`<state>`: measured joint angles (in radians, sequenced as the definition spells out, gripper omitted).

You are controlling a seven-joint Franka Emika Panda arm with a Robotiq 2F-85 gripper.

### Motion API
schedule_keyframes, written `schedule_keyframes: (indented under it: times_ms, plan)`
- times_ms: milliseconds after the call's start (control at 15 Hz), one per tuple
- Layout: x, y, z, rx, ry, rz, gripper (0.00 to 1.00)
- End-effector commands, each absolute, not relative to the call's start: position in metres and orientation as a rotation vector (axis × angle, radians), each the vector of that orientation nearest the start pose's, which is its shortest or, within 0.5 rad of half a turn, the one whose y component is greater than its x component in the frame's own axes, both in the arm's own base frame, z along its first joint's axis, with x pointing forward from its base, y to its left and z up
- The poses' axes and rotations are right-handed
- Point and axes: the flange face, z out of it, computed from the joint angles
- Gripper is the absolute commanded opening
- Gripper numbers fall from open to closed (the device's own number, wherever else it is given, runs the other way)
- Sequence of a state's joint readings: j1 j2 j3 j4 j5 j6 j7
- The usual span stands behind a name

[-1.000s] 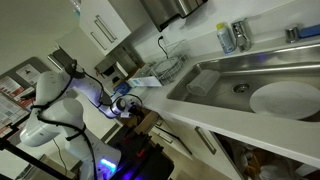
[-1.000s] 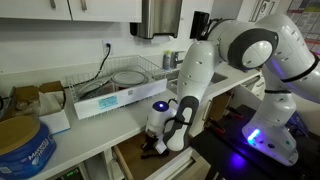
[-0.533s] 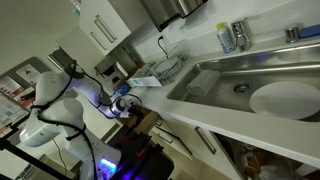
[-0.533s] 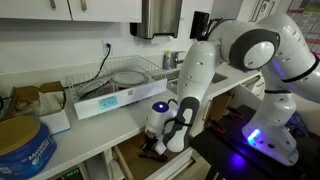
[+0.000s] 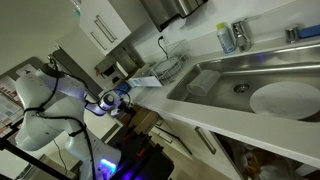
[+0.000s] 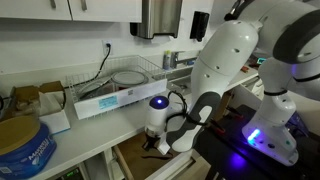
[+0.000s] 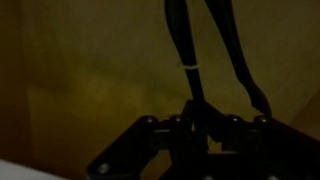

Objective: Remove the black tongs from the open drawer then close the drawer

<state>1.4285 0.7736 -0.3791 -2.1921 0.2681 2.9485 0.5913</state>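
The part of the counter [image 6: 130, 117] beside the dish rack is bare, so next my gripper will lift the tongs out of the drawer, carry them over there and go down to let go of them.
The drawer [image 6: 128, 162] stands open below the counter, and its light brown wooden inside fills the wrist view [image 7: 90, 70]. It also shows in an exterior view [image 5: 150, 122]. My gripper [image 6: 158, 146] reaches down into it. In the wrist view the black tongs [image 7: 186, 45] are held in my gripper, their two thin arms running away from me. My gripper [image 7: 197, 115] looks shut on the near end of one arm. The picture is dark there. In one exterior view the tongs are hidden by the gripper.
A blue-and-white box [image 6: 112, 100] and a dish rack [image 6: 125, 75] stand on the counter above the drawer. A blue tin [image 6: 25, 148] stands at the near end. The sink [image 5: 240, 80] holds a white plate [image 5: 285, 98]. A bottle [image 5: 227, 37] stands behind the sink.
The arm's upper links have swung and now loom larger in one exterior view. The gripper stays at the drawer, but has risen and moved a little sideways.
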Motion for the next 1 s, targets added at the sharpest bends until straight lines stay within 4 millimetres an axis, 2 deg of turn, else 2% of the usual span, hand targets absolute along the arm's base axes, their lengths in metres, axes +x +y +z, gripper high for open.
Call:
schedule_keyframes:
  times_ms: [0,333,533,600,733,933]
  plan:
    - [0.29,0.43,0.118,-3.275,-0.462,-0.277,0.03]
    - [0.304,0.44,0.182,-3.422,-0.578,-0.264,0.03]
    - [0.299,0.451,0.211,-3.483,-0.726,-0.15,0.03]
    - [0.303,0.449,0.191,-3.465,-0.678,-0.219,0.12]
    - [0.3,0.454,0.207,-3.47,-0.701,-0.176,0.12]
    - [0.3,0.454,0.208,-3.469,-0.706,-0.174,0.12]
